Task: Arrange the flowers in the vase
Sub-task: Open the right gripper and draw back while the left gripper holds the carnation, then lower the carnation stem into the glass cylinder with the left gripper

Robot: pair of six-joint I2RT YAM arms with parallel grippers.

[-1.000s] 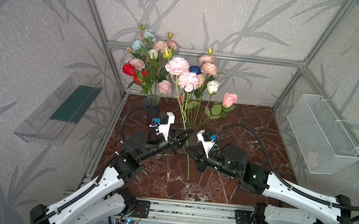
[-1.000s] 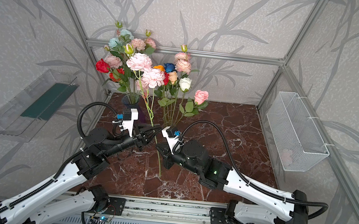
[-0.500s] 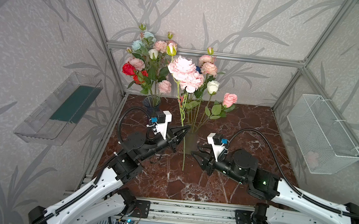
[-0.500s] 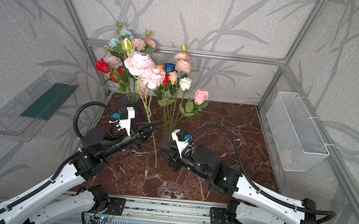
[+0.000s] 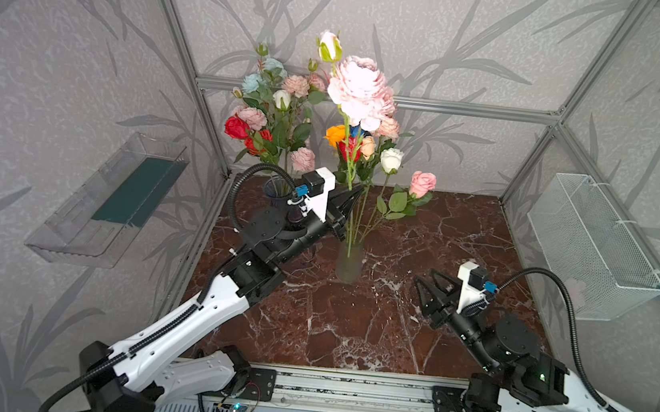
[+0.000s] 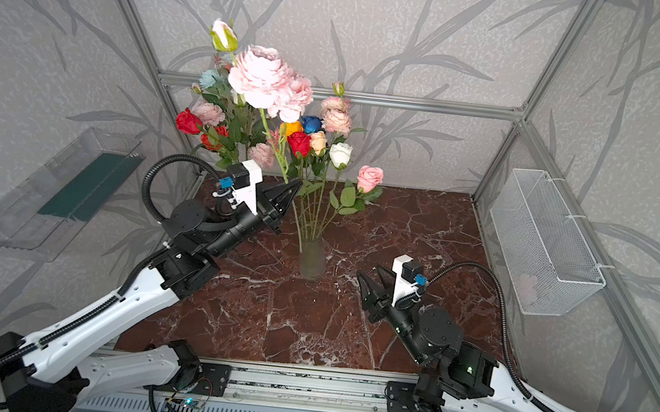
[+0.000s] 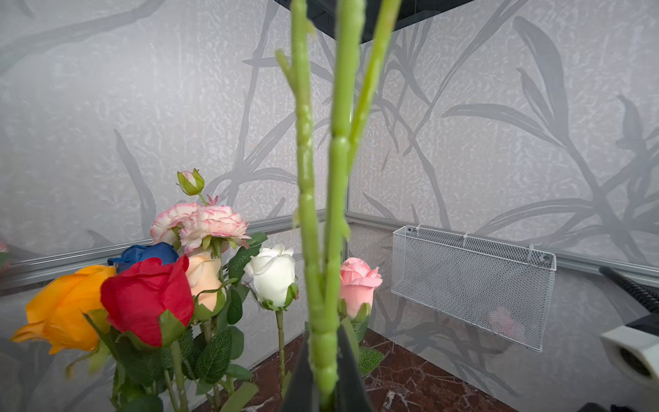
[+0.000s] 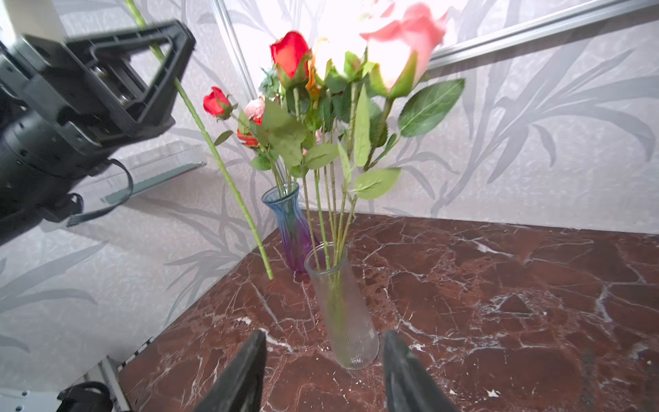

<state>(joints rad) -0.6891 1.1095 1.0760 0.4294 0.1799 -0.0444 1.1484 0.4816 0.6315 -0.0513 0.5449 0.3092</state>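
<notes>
The clear vase's rim (image 6: 313,239) lies below the stem, beside its hanging end. Next, my left gripper shifts outward toward the roses, lowers the stem inside and releases it.
My left gripper (image 5: 356,195) (image 6: 297,187) is shut on the green stem (image 7: 322,321) of a large pink peony (image 5: 359,91) (image 6: 266,77) and holds it upright above the table. In the right wrist view the stem's lower end (image 8: 269,276) hangs in the air just beside the rim of the clear glass vase (image 8: 342,314) (image 5: 349,265), outside it. That vase holds several flowers (image 7: 146,299): red, orange, white and pink roses. My right gripper (image 5: 425,276) (image 8: 325,335) stands open and empty, low over the table to the right of the vase.
A blue-purple vase (image 8: 290,228) with more flowers (image 5: 270,125) stands behind the clear one, near the back left corner. A white wire basket (image 5: 591,247) hangs on the right wall. A clear tray (image 5: 111,201) hangs on the left wall.
My right gripper let go of the stem, opened and drew back to the right. My left gripper raised the peony stem and carried it toward the clear vase.
</notes>
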